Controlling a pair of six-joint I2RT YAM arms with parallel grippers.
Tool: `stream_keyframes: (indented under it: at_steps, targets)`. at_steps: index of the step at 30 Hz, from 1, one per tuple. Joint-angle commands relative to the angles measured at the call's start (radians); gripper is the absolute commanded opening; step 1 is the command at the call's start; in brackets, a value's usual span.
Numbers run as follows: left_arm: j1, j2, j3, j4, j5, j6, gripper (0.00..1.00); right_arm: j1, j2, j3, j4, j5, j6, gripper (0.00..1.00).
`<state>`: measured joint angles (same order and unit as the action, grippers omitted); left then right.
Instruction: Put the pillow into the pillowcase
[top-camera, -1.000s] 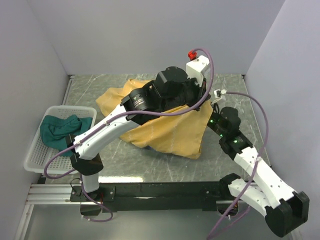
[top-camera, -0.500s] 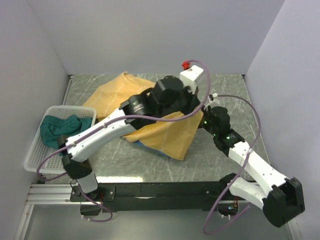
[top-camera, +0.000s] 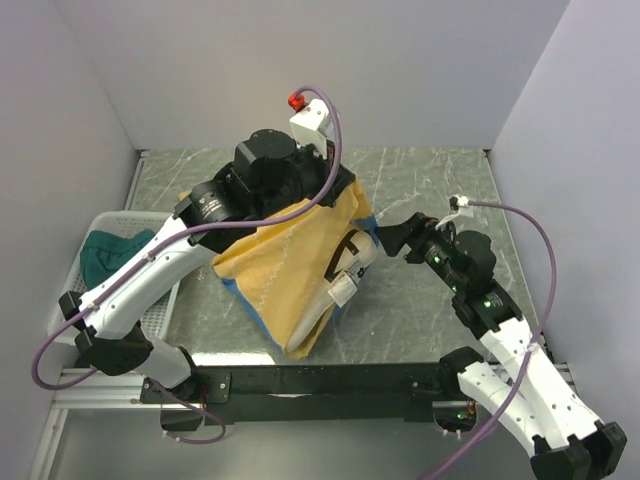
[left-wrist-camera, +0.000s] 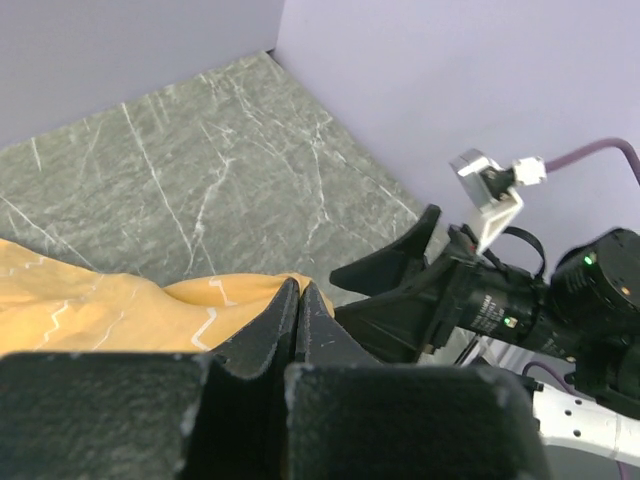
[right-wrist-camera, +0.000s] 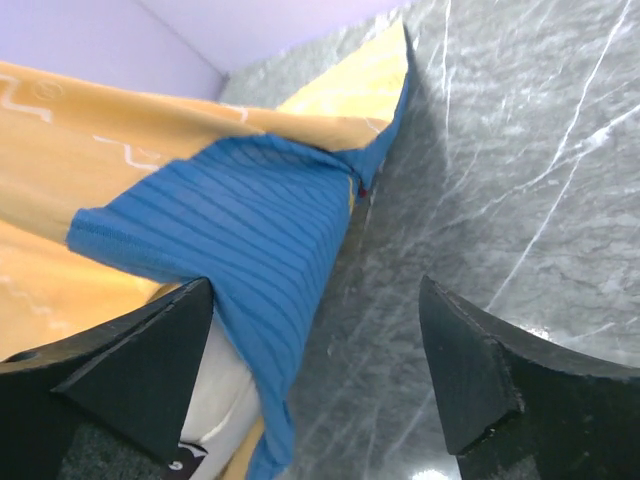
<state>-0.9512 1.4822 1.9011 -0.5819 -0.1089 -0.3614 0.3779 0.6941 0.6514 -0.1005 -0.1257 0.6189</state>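
My right gripper shifts its empty fingers to the left in the top view and down around the pillowcase's blue edge next, since the edge lies that way.
The pillowcase (top-camera: 280, 275), mustard yellow with a blue edge, hangs upright from my left gripper (top-camera: 338, 190) and rests on the table. That gripper (left-wrist-camera: 298, 288) is shut on a pinch of its yellow cloth (left-wrist-camera: 120, 300) at the top corner. The white pillow (top-camera: 355, 265) bulges from the case's right-hand opening, and a small tag (top-camera: 343, 290) hangs there. My right gripper (top-camera: 395, 238) stands open just right of that opening. In the right wrist view its jaws (right-wrist-camera: 320, 345) hold nothing. The blue ribbed lining (right-wrist-camera: 250, 230) and a bit of the pillow (right-wrist-camera: 225, 400) lie by the left finger.
A white basket (top-camera: 112, 220) holding a dark teal cloth (top-camera: 100, 255) stands at the table's left edge, under the left arm. Grey marble table (top-camera: 420, 180) shows behind and to the right. Walls close off the left, back and right.
My left arm has lifted the pillowcase and swung it left, standing it upright. My right gripper has opened, let go and drawn back to the right. The pillow's end now shows.
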Motion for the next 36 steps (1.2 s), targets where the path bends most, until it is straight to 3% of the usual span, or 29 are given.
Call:
stream_keyframes:
  at_steps: [1,9,16,18,19,21,22,23,26,27,29,30,33,36]
  targets:
    - [0.009,-0.014,0.035,0.094,0.044,-0.011,0.01,0.003,0.076,0.099,-0.005,-0.058,-0.08,0.87]
    - [0.025,0.018,0.046,0.086,0.09,-0.013,0.01,0.088,0.082,0.137,0.001,-0.037,-0.14,0.88]
    - [0.025,-0.01,-0.012,0.097,0.143,-0.021,0.01,0.081,0.342,0.255,-0.027,0.124,-0.199,0.83]
    - [0.026,-0.039,-0.057,0.1,0.149,-0.025,0.01,0.036,0.381,0.274,-0.001,0.085,-0.194,0.73]
    - [0.026,-0.051,-0.13,0.114,0.147,-0.03,0.01,0.033,0.395,0.268,0.016,0.042,-0.188,0.55]
    - [0.025,-0.092,-0.221,0.132,0.118,-0.045,0.01,0.035,0.398,0.243,0.045,0.002,-0.173,0.35]
    - [0.025,-0.106,-0.311,0.139,0.111,-0.048,0.02,0.032,0.397,0.232,0.038,-0.012,-0.166,0.18]
    - [0.025,-0.131,-0.356,0.142,0.08,-0.066,0.02,0.033,0.39,0.197,0.024,-0.015,-0.162,0.12]
    - [0.014,-0.215,-0.541,0.146,-0.004,-0.147,0.18,0.035,0.328,0.079,0.021,0.006,-0.139,0.08]
    - [0.002,-0.246,-0.592,0.157,-0.03,-0.168,0.36,0.035,0.302,0.051,0.019,0.02,-0.136,0.07]
    - [-0.082,-0.342,-0.733,0.175,-0.144,-0.201,0.49,0.035,0.292,-0.011,0.012,0.056,-0.137,0.03]
    - [-0.113,-0.364,-0.767,0.162,-0.178,-0.208,0.61,0.033,0.3,-0.024,0.009,0.064,-0.14,0.02]
    - [-0.24,-0.39,-0.85,0.05,-0.308,-0.26,0.7,0.032,0.315,-0.047,0.004,0.08,-0.137,0.0]
    - [-0.365,-0.398,-0.936,-0.036,-0.417,-0.367,0.72,0.03,0.323,-0.049,0.01,0.086,-0.134,0.0]
